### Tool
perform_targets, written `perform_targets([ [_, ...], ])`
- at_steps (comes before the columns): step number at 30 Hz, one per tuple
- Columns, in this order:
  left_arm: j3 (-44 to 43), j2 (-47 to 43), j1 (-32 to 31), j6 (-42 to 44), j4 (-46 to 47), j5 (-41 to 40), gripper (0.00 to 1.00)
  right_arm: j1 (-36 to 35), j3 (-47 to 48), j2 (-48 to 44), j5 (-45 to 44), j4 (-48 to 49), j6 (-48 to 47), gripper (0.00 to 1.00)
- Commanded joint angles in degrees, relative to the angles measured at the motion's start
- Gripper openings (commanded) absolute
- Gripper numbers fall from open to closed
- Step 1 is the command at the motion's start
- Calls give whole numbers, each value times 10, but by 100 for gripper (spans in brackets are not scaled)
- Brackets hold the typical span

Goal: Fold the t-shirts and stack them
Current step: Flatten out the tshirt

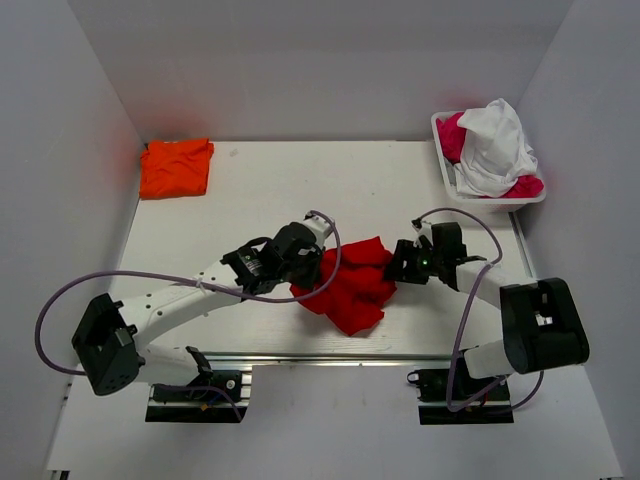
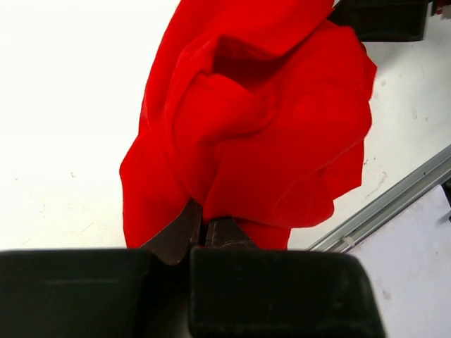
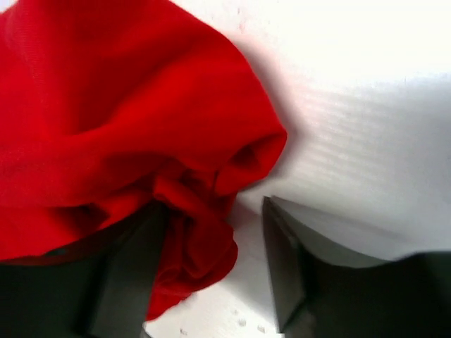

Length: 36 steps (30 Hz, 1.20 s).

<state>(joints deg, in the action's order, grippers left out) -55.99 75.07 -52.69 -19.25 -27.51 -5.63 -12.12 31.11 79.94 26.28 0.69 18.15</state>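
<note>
The left gripper carries the red edge up and outward next, then lowers and releases it on the bare tabletop beyond the shirt, as the cloth lies crumpled.
The bright red t-shirt lies crumpled near the table's front middle. My left gripper is shut on its left edge; in the left wrist view the fingers meet with the red cloth bunched above them. My right gripper is open at the shirt's right edge; in the right wrist view a fold of red cloth lies between the spread fingers, against the left one. The orange t-shirt lies folded at the far left corner.
A white basket at the far right holds white and pink clothes. An aluminium rail runs along the table's front edge, also visible in the left wrist view. Walls close in left, right and behind.
</note>
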Motion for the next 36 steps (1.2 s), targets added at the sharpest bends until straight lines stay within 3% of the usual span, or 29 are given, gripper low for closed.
perform_targets([
  [1, -8, -35, 1, -7, 4, -36, 0, -11, 22, 21, -21, 79, 24, 59],
  [2, -8, -44, 1, -7, -1, -43, 0, -10, 24, 22, -18, 95, 25, 46],
  [3, -8, -51, 1, -7, -1, -61, 0, -11, 23, 21, -17, 106, 25, 40],
  [4, -8, -51, 1, -12, -7, -73, 0, -12, 24, 17, -18, 113, 29, 28],
  [5, -8, -57, 1, -12, -7, -82, 0, -14, 24, 12, -18, 118, 29, 8],
  [6, -15, -57, 1, -12, -7, -108, 0, -15, 28, -13, -20, 114, 27, 0],
  [12, -80, -51, 1, -46, -46, -259, 0, -19, 78, -121, -120, 40, -26, 0],
  [18, -155, -58, 1, -15, -43, -353, 0, -21, 131, -255, -192, -6, -64, 0],
  [29, -214, -134, 1, 105, 38, -340, 0, -19, 297, -347, -171, -70, -112, 0],
  [36, -220, -230, 1, 142, 64, -253, 0, -19, 367, -390, -55, -87, -124, 0],
])
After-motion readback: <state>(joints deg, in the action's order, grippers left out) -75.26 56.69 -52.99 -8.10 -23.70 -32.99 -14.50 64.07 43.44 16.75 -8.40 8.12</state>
